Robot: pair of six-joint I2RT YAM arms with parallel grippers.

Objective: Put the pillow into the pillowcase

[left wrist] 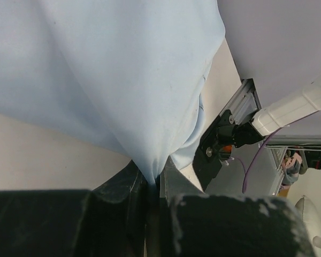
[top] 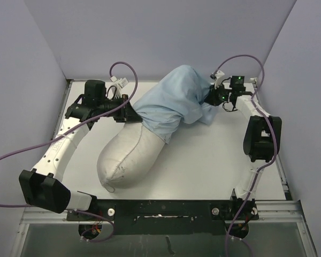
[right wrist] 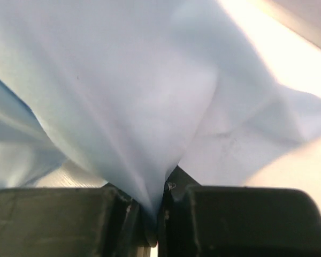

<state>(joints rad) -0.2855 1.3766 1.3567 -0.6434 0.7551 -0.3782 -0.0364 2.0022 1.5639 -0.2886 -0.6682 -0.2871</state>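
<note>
My left gripper should next move outward toward the tabletop by the back wall (top: 143, 89) and let go of the pillowcase's edge, because the pillow (top: 129, 158) lies at a slant and its near half is bare.
The off-white pillow (top: 129, 158) lies slanted on the table, its far end inside the light blue pillowcase (top: 174, 101), its near half bare. My left gripper (top: 132, 114) is shut on the pillowcase's edge at the left of the opening; in the left wrist view the blue cloth (left wrist: 123, 80) runs down into the closed jaws of the left gripper (left wrist: 154, 184). My right gripper (top: 210, 96) is shut on the pillowcase at its far right end; in the right wrist view the cloth (right wrist: 123, 91) is pinched between the closed jaws of the right gripper (right wrist: 159, 201).
The white table (top: 214, 160) has raised metal rails along its sides and grey walls (top: 166, 32) close behind and beside it. Purple cables (top: 123, 72) loop over both arms. The right arm's base and a metal rail (left wrist: 241, 107) show in the left wrist view.
</note>
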